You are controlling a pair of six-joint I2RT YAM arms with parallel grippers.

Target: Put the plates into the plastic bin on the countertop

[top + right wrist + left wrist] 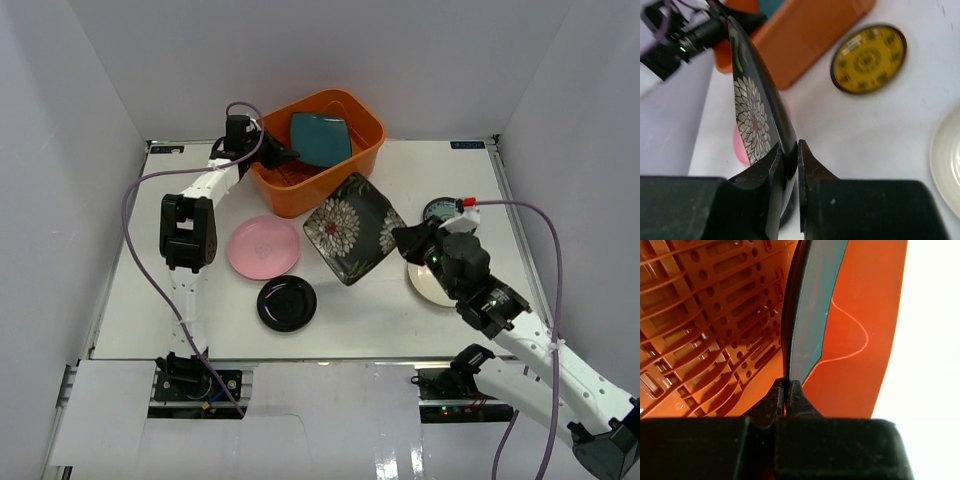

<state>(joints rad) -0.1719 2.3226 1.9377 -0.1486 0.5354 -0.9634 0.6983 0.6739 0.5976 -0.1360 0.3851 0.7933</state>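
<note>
My right gripper should next carry the flowered plate over the orange bin's near side, lower it and let go, because the bin's open inside lies outward, past that side.
The orange plastic bin [352,160] stands at the back of the white countertop [350,310]. My left gripper [278,155] is shut on the edge of the squarish plain teal plate [320,138] and holds it tilted inside the bin. The left wrist view shows that plate edge-on [807,315] over the slotted bottom [705,315]. My right gripper [405,240] is shut on the square black plate with white flowers [352,228], held tilted just in front of the bin; it also shows in the right wrist view [751,115]. The pink plate [263,247] and the glossy black plate [286,303] lie on the countertop.
The cream plate [428,285] lies partly under my right arm. A small round patterned plate [440,209] lies behind my right wrist. The right wrist view shows a yellow-patterned plate [868,59] beside the bin [805,35]. White walls close three sides. A purple cable [135,200] loops by the left arm.
</note>
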